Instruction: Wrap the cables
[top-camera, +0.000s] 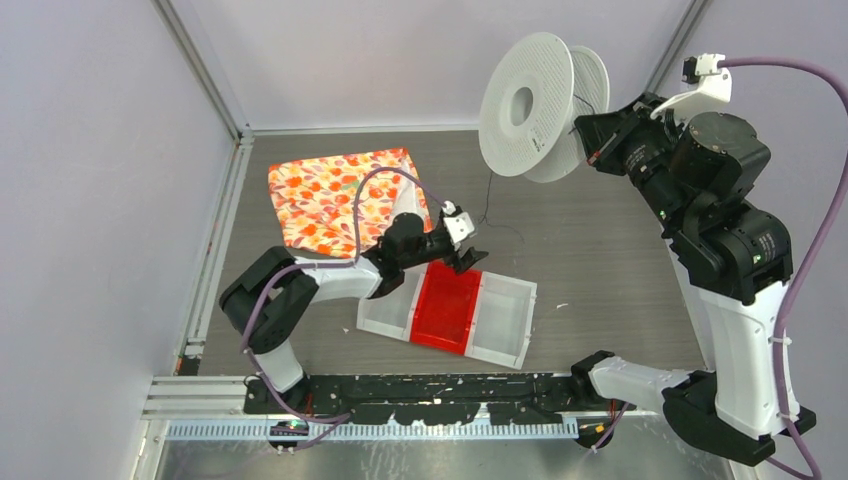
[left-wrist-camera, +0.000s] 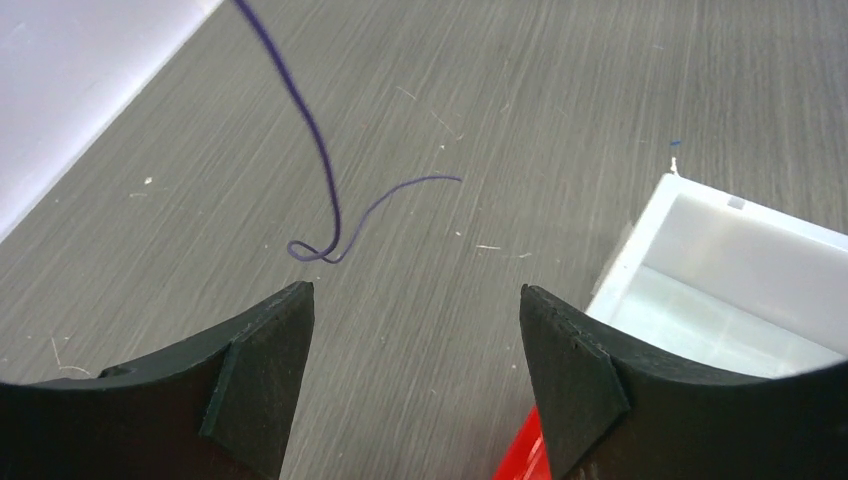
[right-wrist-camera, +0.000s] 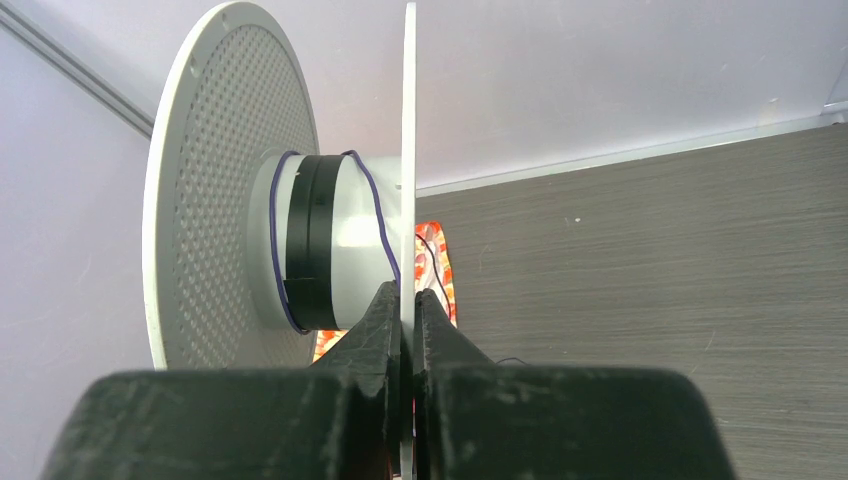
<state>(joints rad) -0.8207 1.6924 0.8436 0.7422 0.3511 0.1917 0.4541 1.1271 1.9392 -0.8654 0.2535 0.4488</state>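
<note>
The hanging part of the cable just above the loop (top-camera: 485, 212) (left-wrist-camera: 336, 212) hangs beyond my fingers. My left gripper goes outward and to the right in the top view onto it next.
A thin dark blue cable (left-wrist-camera: 325, 185) hangs down to the table and ends in a small loop with a free tail just ahead of my left gripper (left-wrist-camera: 415, 295), which is open and empty, low over the table by the tray's far edge. In the top view the cable (top-camera: 489, 190) drops from a white spool (top-camera: 528, 105) held up in the air. My right gripper (right-wrist-camera: 408, 300) is shut on the spool's near flange (right-wrist-camera: 409, 150). A turn or two of cable (right-wrist-camera: 375, 200) lies around the spool's hub beside a black band.
A tray with two clear end compartments (top-camera: 505, 315) and a red middle one (top-camera: 447, 305) lies under the left gripper (top-camera: 468, 255). A flowered orange cloth (top-camera: 335, 195) lies at the back left. Grey walls enclose the table on three sides.
</note>
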